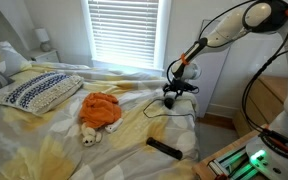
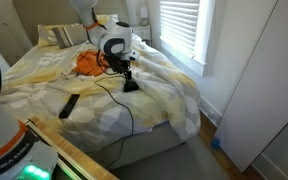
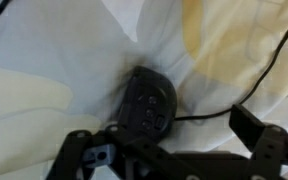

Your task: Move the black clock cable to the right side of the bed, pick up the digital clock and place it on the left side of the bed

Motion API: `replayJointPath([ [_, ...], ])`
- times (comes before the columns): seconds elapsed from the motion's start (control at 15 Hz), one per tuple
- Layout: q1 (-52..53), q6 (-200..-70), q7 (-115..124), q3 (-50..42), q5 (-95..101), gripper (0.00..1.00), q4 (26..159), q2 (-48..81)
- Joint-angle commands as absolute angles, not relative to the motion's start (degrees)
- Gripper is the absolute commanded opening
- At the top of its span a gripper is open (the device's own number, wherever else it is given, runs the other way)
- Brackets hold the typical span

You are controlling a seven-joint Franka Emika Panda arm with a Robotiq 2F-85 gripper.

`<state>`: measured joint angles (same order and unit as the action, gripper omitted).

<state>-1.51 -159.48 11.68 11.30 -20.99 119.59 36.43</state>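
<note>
I will gently move my gripper over next and lower its spread fingers around the chunky black digital clock (image 1: 169, 101) (image 3: 149, 98), because the clock is below them, slightly to the left in the wrist view.
The chunky black corded device lies on the white duvet of the bed (image 1: 134, 100). Its thin cord (image 3: 269, 60) trails off across the bedding. My gripper (image 3: 169, 130) hovers just over the device with its fingers spread wide and nothing between them. It also shows in both exterior views (image 1: 172, 90) (image 2: 129, 78), near the bed's edge by the window. The device (image 2: 130, 88) sits right under it, and the cord (image 2: 119, 103) runs toward the bed's foot. A flat black bar lies on the duvet, apart from the gripper.
A crumpled orange cloth (image 1: 99, 110) (image 2: 88, 62) lies mid-bed. A white pillow with dark blue pattern (image 1: 39, 90) sits at the head. A window with blinds (image 1: 124, 30) and a white cabinet (image 2: 254, 80) stand beside the bed.
</note>
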Motion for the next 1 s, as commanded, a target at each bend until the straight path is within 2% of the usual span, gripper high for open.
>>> replayJointPath([
  [0.0, -4.27, -162.22, 8.91, 13.35, -24.97, 1.0, 118.16, 40.32],
  [0.4, -3.35, -164.89, 9.24, 12.84, -23.67, 1.0, 117.58, 44.19],
  [0.87, -3.75, -173.64, 7.91, 14.54, -22.25, 1.0, 116.25, 48.91],
  [0.93, -3.59, -175.31, 7.79, 14.58, -21.81, 0.95, 115.84, 49.71],
])
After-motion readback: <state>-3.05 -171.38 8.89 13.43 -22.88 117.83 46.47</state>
